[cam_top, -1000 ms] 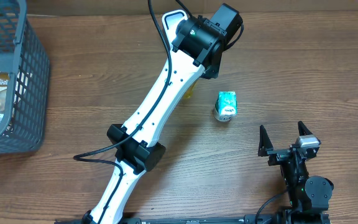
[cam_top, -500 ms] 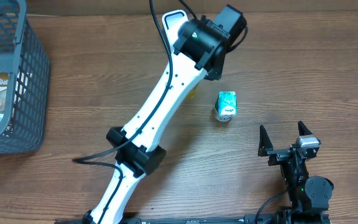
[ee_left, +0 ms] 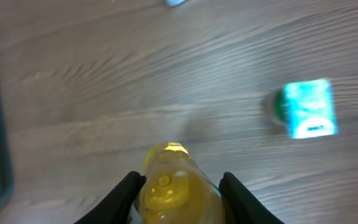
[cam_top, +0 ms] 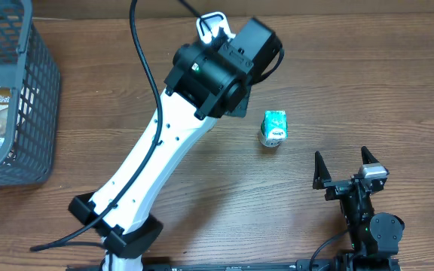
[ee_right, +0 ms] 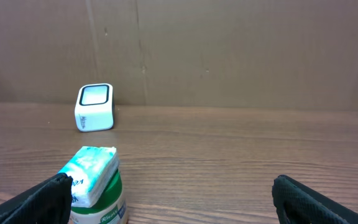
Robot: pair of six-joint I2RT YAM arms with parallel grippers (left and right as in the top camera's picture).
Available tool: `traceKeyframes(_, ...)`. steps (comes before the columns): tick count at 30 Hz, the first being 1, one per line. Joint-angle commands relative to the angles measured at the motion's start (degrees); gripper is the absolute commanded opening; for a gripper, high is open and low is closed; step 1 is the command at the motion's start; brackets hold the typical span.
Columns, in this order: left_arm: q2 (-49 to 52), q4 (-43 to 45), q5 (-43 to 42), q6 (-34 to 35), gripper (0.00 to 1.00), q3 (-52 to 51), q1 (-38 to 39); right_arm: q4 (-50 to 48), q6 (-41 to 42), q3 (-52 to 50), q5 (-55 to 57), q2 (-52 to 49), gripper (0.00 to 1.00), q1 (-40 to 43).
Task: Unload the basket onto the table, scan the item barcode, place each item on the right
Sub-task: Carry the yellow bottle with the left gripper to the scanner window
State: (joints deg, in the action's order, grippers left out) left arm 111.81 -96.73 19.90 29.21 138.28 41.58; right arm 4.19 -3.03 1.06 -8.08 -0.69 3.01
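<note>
Next, my left gripper lowers until the yellow bottle (ee_left: 174, 193) meets the empty patch of bare wood (ee_left: 211, 124) beside the green-lidded jar, and releases it.
Between the black fingers of my left gripper (ee_left: 180, 180) sits a yellow bottle (ee_left: 174, 193); the gripper is shut on it and holds it above the wooden table. From overhead the bottle is hidden under the left wrist (cam_top: 221, 69). A small white scanner (ee_right: 95, 107) stands at the far side of the table, and its outline (cam_top: 213, 22) peeks out behind the left wrist. My right gripper (cam_top: 346, 167) rests near the front edge, open and holding nothing (ee_right: 173, 190).
A teal packet lies on a green-lidded jar (cam_top: 275, 126), right of the left wrist (ee_left: 307, 107) and just ahead-left of the right gripper (ee_right: 92, 177). A grey mesh basket (cam_top: 32, 113) with packaged goods stands at the table's left edge.
The left arm has risen and swung, its wrist moving left and nearer the overhead camera, its elbow sliding toward the front left. The right arm has not moved.
</note>
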Motion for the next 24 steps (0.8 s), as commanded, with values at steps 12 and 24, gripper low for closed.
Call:
traceKeyframes(12,-7.0,19.3,4.3,8.5,0.28,-26.5,-1.2,-0.2,0.0,-0.6,0.5,0.5,1.0,0.1)
traceKeyframes(24,-7.0,36.9,-9.6,0.4,0.28,-36.1,-6.6,-0.2,0.0,-0.6,0.5,0.5,1.0,0.1)
